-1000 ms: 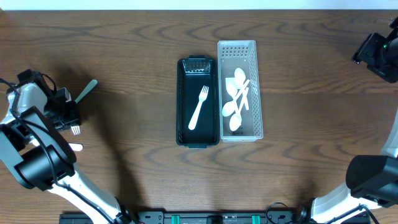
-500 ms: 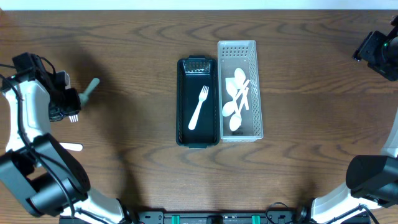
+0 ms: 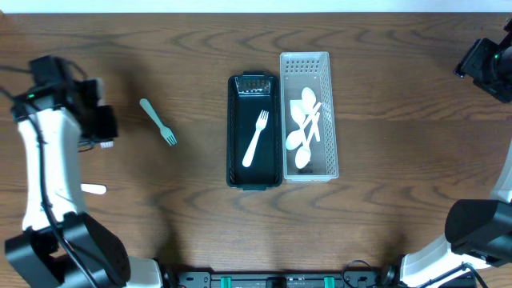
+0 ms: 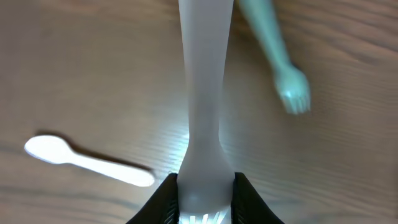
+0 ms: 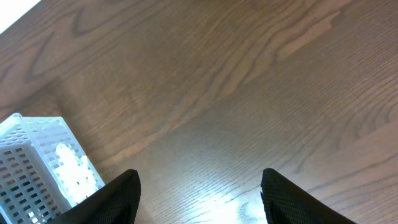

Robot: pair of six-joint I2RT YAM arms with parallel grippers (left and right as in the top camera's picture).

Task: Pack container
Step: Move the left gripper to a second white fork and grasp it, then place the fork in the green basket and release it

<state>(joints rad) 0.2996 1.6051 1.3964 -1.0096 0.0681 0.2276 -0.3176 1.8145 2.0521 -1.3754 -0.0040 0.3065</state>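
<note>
My left gripper carries its white fork past the pale green fork and down into the black container next, since the container already holds a white fork.
My left gripper (image 3: 102,134) (image 4: 205,190) is shut on a white fork (image 4: 204,93), gripped at its tined end with the handle pointing away from the wrist. A pale green fork (image 3: 158,122) (image 4: 278,59) lies on the table just right of it. The black container (image 3: 235,132) at the centre holds one white fork (image 3: 256,138). Beside it, a white basket (image 3: 306,61) (image 5: 34,155) holds several white spoons (image 3: 304,128). My right gripper (image 3: 486,66) (image 5: 200,199) hangs open over bare wood at the far right, holding nothing.
A white spoon (image 3: 92,189) (image 4: 87,163) lies on the table near the left arm, toward the front. The container and the basket stand side by side, touching, in the middle of the wooden table (image 3: 400,200).
The green fork, earlier up beside my left gripper, now lies flat on the table to its right. The left arm has swung toward the back and slightly right. The right arm has not moved.
</note>
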